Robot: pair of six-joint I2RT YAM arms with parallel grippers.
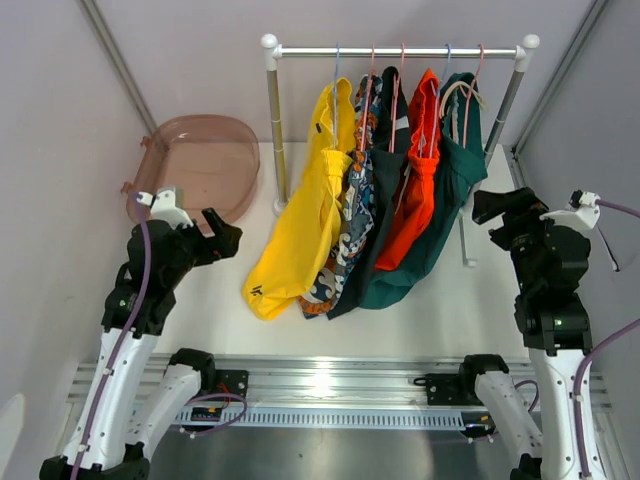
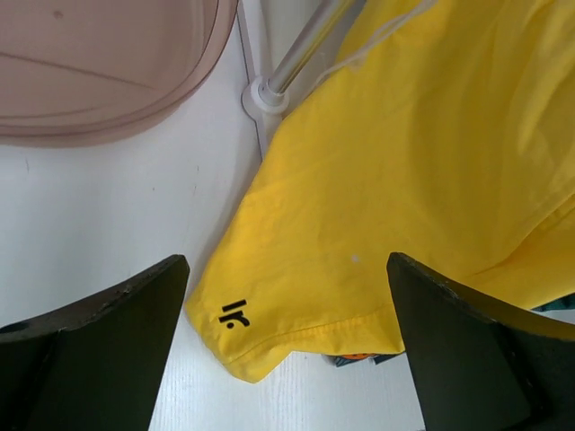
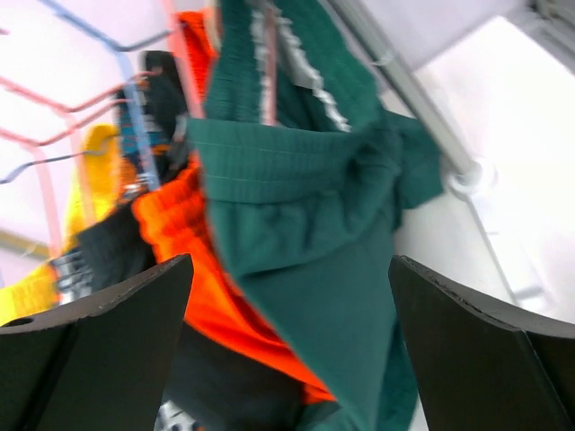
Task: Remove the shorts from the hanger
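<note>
The yellow shorts (image 1: 300, 220) hang from the blue wire (image 1: 336, 112). My right gripper will next move across to that wire, outward and to its left in the top view.
Five shorts hang on thin wire hangers from a rail (image 1: 400, 51): yellow shorts (image 1: 300, 220), patterned shorts (image 1: 347, 225), dark navy shorts (image 1: 383, 150), orange-red shorts (image 1: 417, 190) and teal shorts (image 1: 450, 190). Their lower ends rest on the table. My left gripper (image 1: 222, 238) is open and empty, left of the yellow shorts; its wrist view shows the yellow hem (image 2: 404, 162) between the fingers (image 2: 108, 341). My right gripper (image 1: 492, 208) is open and empty, just right of the teal shorts (image 3: 305, 206), with the orange-red shorts (image 3: 193, 242) behind them.
A translucent pink basin (image 1: 195, 160) sits at the back left of the table. The rack stands on two posts, with the left foot (image 2: 263, 94) near the basin and the right foot (image 3: 472, 175) by the teal shorts. Walls close in on both sides.
</note>
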